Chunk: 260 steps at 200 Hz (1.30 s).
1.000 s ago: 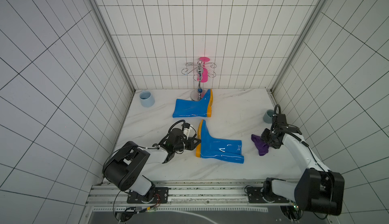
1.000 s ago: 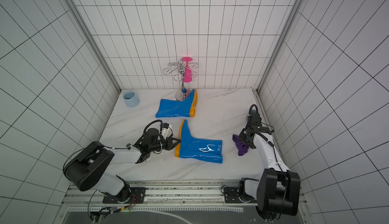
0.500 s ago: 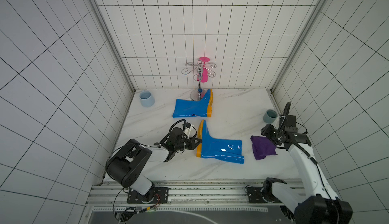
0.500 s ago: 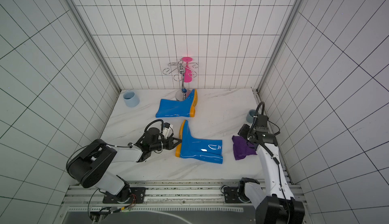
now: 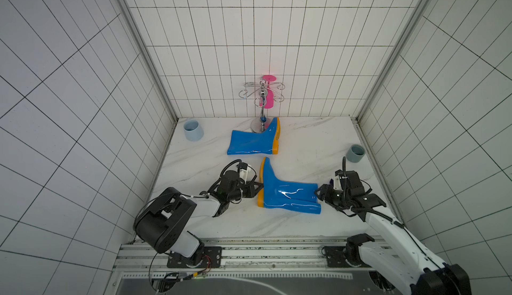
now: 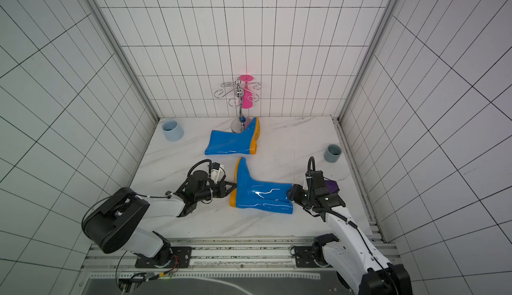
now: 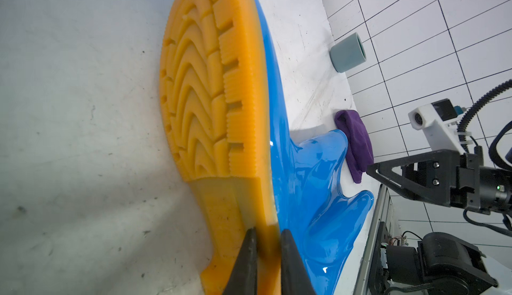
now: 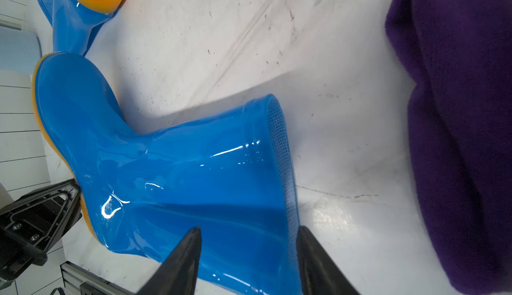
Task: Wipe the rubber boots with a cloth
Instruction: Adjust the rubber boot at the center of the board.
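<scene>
The right gripper moves down onto the rim of the near boot's shaft (image 5: pixel 319 199) (image 8: pixel 290 235) next and closes there, since that rim lies just below the gripper's open fingers.
Two glossy blue rubber boots with orange soles lie on their sides on the marble table. The far boot (image 5: pixel 253 141) lies by the back wall. The near boot (image 5: pixel 288 194) lies in front of it, its sole to the left. My left gripper (image 7: pixel 267 232) is shut on the heel edge of that orange sole (image 7: pixel 210 99). At the near boot's shaft opening, my right gripper (image 8: pixel 248 228) is open, its jaws astride the rim. The purple cloth (image 6: pixel 331 186) lies loose on the table just beyond the right gripper, and it shows too in the right wrist view (image 8: pixel 457 127).
A light-blue cup (image 5: pixel 193 130) stands at the back left. A grey-blue cup (image 5: pixel 355 153) stands by the right wall. A chrome hook stand (image 5: pixel 261 108) holding a pink glass rises behind the far boot. Tiled walls close in three sides.
My right gripper let go of the cloth, which now lies on the table, and moved left to the near boot's shaft opening. The left gripper has stayed on the sole.
</scene>
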Available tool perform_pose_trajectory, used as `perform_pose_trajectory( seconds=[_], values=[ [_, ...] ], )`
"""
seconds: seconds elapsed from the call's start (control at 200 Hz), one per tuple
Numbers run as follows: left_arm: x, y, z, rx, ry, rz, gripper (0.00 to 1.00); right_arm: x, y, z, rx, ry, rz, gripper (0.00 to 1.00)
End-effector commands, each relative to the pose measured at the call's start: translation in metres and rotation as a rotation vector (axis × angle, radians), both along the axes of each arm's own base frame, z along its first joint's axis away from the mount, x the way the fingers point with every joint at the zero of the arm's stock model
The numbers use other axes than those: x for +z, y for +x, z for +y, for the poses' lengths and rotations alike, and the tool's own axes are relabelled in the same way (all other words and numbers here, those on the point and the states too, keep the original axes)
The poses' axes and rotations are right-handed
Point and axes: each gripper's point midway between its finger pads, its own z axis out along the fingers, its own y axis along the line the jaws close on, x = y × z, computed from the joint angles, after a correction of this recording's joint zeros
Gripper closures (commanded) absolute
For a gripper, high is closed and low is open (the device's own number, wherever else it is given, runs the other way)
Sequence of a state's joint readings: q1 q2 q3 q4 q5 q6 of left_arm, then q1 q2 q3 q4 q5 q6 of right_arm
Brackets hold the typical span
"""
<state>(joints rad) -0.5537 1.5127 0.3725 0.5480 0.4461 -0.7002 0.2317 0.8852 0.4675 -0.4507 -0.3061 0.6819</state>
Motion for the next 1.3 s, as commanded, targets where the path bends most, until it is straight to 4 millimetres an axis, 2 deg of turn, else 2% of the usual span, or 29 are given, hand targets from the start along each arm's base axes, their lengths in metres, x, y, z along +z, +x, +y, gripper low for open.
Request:
perform_pose_trajectory(
  seconds=[0.0, 0.18, 0.425, 0.62, 0.84, 0.895, 0.935, 1.024, 1.164, 1.294],
  values=[
    [-0.122, -0.061, 0.090, 0.204, 0.428, 0.397, 0.87, -0.016, -0.010, 0.002, -0.021, 0.029, 0.029, 0.42],
    [-0.136, -0.063, 0.094, 0.221, 0.450, 0.419, 0.87, -0.027, -0.025, 0.004, -0.015, 0.052, 0.055, 0.42],
    [-0.138, -0.062, 0.097, 0.234, 0.460, 0.417, 0.87, -0.046, -0.051, 0.002, -0.028, 0.073, 0.109, 0.41],
    [-0.138, -0.061, 0.098, 0.237, 0.461, 0.412, 0.87, -0.043, -0.046, 0.009, -0.027, 0.125, 0.068, 0.45],
    [-0.136, -0.061, 0.095, 0.226, 0.454, 0.405, 0.87, -0.010, -0.019, 0.026, 0.037, 0.184, -0.057, 0.64],
    [-0.135, -0.060, 0.094, 0.223, 0.451, 0.402, 0.87, -0.003, -0.016, 0.032, 0.062, 0.201, -0.072, 0.74],
    [-0.135, -0.060, 0.094, 0.221, 0.447, 0.402, 0.87, 0.002, -0.013, 0.035, 0.083, 0.207, -0.083, 0.85],
    [-0.131, -0.059, 0.091, 0.212, 0.436, 0.392, 0.86, 0.016, -0.008, 0.036, 0.100, 0.197, -0.116, 1.00],
    [-0.121, -0.054, 0.081, 0.174, 0.399, 0.371, 0.82, 0.050, 0.006, 0.033, 0.114, 0.147, -0.202, 1.00],
    [-0.106, -0.049, 0.070, 0.144, 0.363, 0.361, 0.74, 0.098, 0.026, 0.037, 0.160, 0.106, -0.291, 1.00]
  ],
)
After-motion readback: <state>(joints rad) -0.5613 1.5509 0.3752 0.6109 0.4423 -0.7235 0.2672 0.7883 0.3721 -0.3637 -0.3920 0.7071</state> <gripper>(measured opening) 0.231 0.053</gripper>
